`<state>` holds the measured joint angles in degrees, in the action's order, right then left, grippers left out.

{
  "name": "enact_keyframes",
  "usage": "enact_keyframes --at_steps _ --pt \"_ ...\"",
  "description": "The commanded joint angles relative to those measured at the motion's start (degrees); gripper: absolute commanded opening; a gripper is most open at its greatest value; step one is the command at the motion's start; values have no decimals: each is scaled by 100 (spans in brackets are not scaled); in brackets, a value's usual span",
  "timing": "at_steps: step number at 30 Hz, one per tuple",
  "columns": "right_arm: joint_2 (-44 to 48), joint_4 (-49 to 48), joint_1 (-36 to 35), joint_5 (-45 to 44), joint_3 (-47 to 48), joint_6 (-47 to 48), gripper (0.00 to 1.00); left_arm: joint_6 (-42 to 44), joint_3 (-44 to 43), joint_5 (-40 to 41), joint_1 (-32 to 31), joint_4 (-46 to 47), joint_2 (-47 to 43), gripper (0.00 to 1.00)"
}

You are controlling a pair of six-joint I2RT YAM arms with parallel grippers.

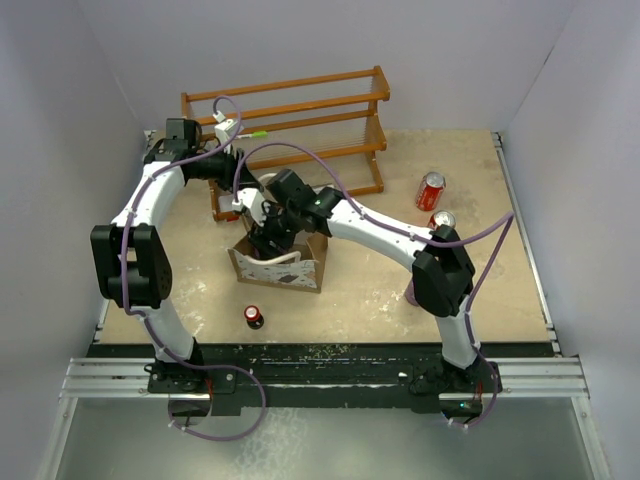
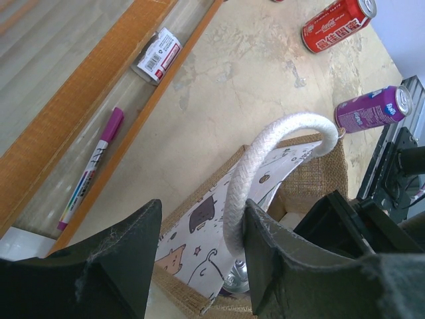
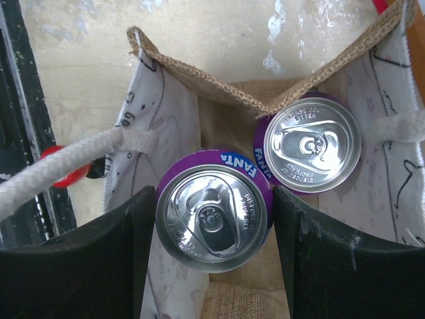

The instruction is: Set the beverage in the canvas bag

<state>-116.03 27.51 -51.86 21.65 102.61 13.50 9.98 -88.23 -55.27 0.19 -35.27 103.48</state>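
Observation:
My right gripper should next lower the purple Fanta can, its lid still above the second can's lid, and release it on the bag's tan bottom below.
The canvas bag [image 1: 283, 268] stands open at mid-table, white with dark print and a tan inside [image 3: 219, 90]. My right gripper [image 3: 214, 205] reaches down into it, its jaws against both sides of an upright purple Fanta can [image 3: 214, 219]. A second purple Fanta can [image 3: 312, 146] stands beside it inside the bag. My left gripper [image 2: 202, 226] is open just behind the bag [image 2: 292, 159], with a white rope handle [image 2: 265, 149] resting against the inner face of one finger. In the top view the left gripper [image 1: 243, 200] is behind the bag and the right gripper [image 1: 268, 240] over it.
A wooden rack [image 1: 300, 120] stands at the back, holding a purple marker [image 2: 93, 166] and a small white tube [image 2: 157, 56]. Two red cans [image 1: 430, 190] and a purple can [image 1: 441, 220] stand at right. A small dark bottle with a red cap [image 1: 254, 317] stands in front of the bag.

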Motion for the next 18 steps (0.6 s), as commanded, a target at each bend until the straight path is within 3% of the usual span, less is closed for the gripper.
enact_keyframes --at_steps 1,18 --pt "168 -545 -91 -180 -33 -100 0 -35 50 -63 -50 176 -254 55" --pt "-19 -876 -193 -347 -367 -241 2 -26 112 -45 -63 219 -256 55"
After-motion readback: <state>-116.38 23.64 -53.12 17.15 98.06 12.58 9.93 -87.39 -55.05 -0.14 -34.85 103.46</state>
